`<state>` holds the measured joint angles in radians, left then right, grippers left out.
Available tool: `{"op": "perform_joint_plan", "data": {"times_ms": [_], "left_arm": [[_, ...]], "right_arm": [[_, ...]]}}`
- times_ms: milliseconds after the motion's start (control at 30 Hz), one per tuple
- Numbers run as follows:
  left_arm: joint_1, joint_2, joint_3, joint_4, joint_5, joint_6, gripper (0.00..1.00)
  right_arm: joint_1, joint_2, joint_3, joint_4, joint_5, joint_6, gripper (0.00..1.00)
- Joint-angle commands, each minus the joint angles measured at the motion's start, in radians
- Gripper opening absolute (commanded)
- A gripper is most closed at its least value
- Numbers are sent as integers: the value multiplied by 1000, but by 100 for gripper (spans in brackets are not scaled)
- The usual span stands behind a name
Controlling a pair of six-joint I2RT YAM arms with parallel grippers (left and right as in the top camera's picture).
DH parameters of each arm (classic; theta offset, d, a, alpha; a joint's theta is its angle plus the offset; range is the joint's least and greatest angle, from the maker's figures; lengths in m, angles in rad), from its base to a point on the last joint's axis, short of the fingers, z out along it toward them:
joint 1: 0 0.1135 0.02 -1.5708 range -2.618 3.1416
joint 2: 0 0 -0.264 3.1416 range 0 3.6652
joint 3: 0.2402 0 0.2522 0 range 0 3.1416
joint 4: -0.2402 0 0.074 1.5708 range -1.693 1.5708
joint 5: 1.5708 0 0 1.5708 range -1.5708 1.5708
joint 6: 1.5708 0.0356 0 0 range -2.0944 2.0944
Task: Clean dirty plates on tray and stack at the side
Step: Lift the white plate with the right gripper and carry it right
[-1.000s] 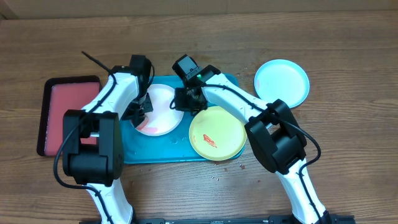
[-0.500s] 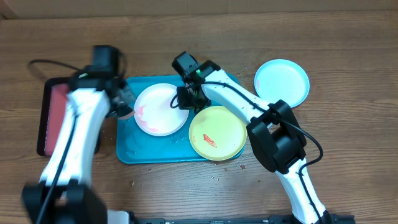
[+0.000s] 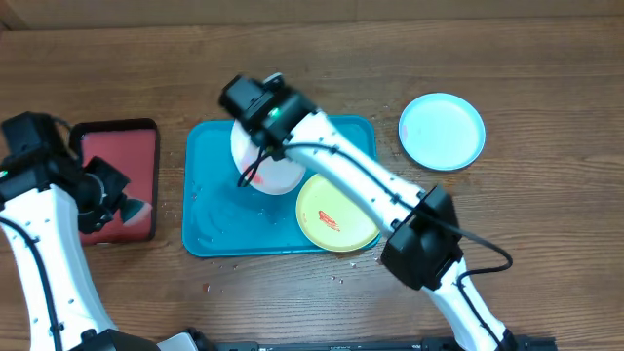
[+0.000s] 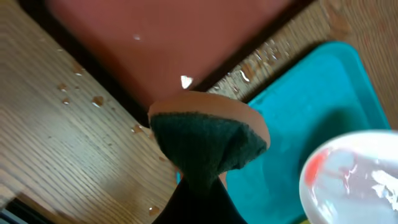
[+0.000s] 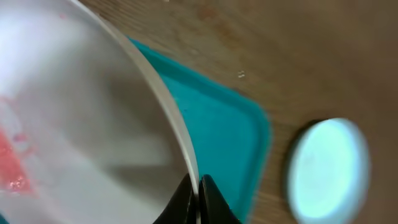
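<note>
The pale blue plate (image 3: 442,131) sits beside the tray. So my right gripper next needs to move the white plate (image 3: 273,164) to the right in the overhead view, then down onto that pale blue plate.
My right gripper (image 5: 198,186) is shut on the rim of the white plate (image 3: 273,164), holding it tilted above the teal tray (image 3: 210,200). Red smears show on the plate's face (image 5: 15,165). The yellow-green plate (image 3: 336,213), with a red smear, lies at the tray's right end. The pale blue plate (image 3: 442,131) rests on the table to the right of the tray. My left gripper (image 4: 196,180) is shut on a sponge (image 4: 205,140) with a dark green face. It hangs over the right part of the red tray (image 4: 174,43), left of the teal tray (image 4: 298,106).
The dark-rimmed red tray (image 3: 117,146) sits at the table's left. Water droplets (image 4: 96,99) dot the wood beside it, and small crumbs (image 3: 341,279) lie near the table's front edge.
My left arm swung left with the sponge, away from the white plate to the red tray. My right gripper lifted and tilted the white plate, shifting left over the teal tray.
</note>
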<state>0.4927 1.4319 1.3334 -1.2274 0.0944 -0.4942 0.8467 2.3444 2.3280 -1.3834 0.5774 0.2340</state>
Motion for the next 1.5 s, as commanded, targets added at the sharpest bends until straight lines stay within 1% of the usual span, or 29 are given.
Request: {"op": "perform_joint_plan", "data": {"times_ms": [0, 100, 200, 767, 867, 933, 1067, 1100, 1167, 1200, 1300, 1333, 1367, 1400, 1467], "left_arm": [[35, 2, 3, -4, 26, 24, 4], [34, 2, 3, -7, 26, 24, 4], [34, 2, 3, -11, 26, 24, 4], [34, 2, 3, -14, 25, 27, 4], [34, 2, 3, -14, 10, 27, 4], [34, 2, 3, -14, 3, 27, 5], [34, 2, 3, -17, 3, 27, 4], [34, 2, 3, -17, 3, 27, 4], [34, 2, 3, -17, 3, 27, 4], [34, 2, 3, -17, 3, 27, 4], [34, 2, 3, -17, 3, 27, 4], [30, 2, 3, -16, 3, 27, 5], [28, 2, 3, -16, 3, 27, 4], [23, 2, 3, -14, 2, 27, 4], [18, 2, 3, -13, 1, 27, 4]], "right_arm": [[80, -13, 30, -23, 354, -165, 4], [135, -13, 30, -24, 515, -205, 4], [175, -13, 30, -6, 593, -206, 4], [159, -13, 30, -14, 599, -209, 4], [131, -13, 30, -12, 534, -208, 4], [79, -13, 30, -9, 397, -203, 4], [-70, -13, 30, -11, 82, -111, 4], [-174, -13, 30, -17, -107, -64, 4], [-264, -13, 30, -19, -270, -22, 4], [-380, -13, 30, -17, -484, 0, 4], [-563, -13, 30, -15, -804, 3, 4], [-653, -13, 30, -18, -940, 3, 4], [-691, -13, 30, -21, -993, 3, 4], [-762, -13, 30, -33, -1075, 2, 4], [-857, -13, 29, -68, -1109, 1, 4]]}}
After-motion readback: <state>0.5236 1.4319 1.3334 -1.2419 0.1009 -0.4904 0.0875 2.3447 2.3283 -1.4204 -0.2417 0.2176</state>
